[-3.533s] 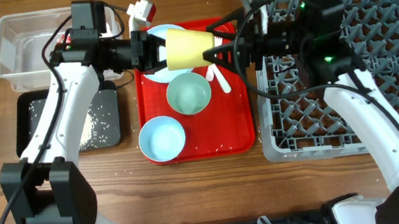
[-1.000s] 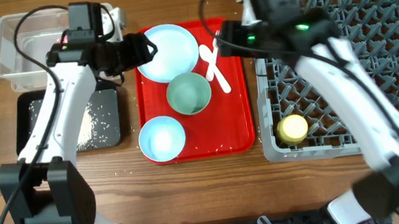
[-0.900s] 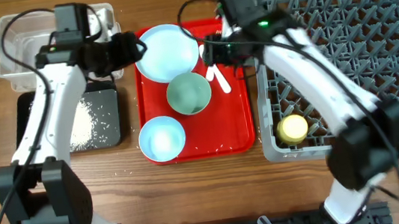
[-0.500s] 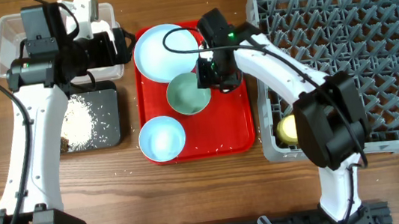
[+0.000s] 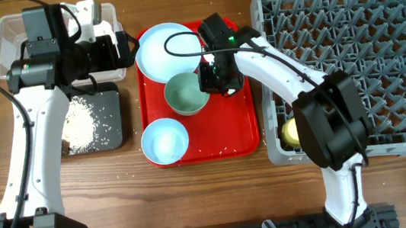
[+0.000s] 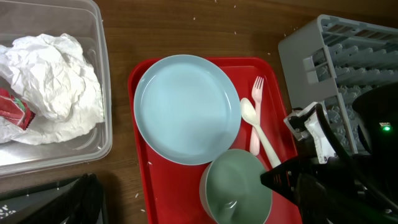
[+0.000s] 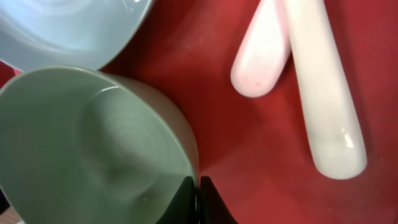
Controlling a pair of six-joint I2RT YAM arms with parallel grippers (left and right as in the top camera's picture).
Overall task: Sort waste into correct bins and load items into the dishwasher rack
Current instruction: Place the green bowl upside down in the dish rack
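Note:
The right gripper will next lift the pale green bowl, tilt, move outward and then go down into the empty slots in the grey rack's far corner (image 5: 285,11) by the tray.
My right gripper (image 5: 211,79) (image 7: 199,188) is shut on the right rim of the pale green bowl (image 5: 186,95) (image 7: 93,149), one finger inside and one outside. The bowl stands on the red tray (image 5: 239,129) between the pale blue plate (image 5: 165,49) (image 6: 186,109) and the pale blue bowl (image 5: 165,141). The white fork (image 6: 256,109) and spoon (image 6: 247,111) lie beside the plate. My left gripper (image 5: 126,47) hangs open and empty at the clear tub's (image 5: 7,44) right edge. The tub holds the napkin (image 6: 56,78) and the red wrapper (image 6: 15,109). A yellow cup (image 5: 291,131) lies in the grey rack (image 5: 379,48).
The black tray (image 5: 113,128) with rice scraps (image 5: 78,128) sits in front of the tub, left of the red tray. A few grains are scattered on the wooden table (image 5: 219,189). The rack's near-left corner stands close to the red tray's right edge.
My right gripper has swung from the rack down to the tray and closed on the green bowl's rim. My left arm has drawn back left over the tub with its jaws opened wide.

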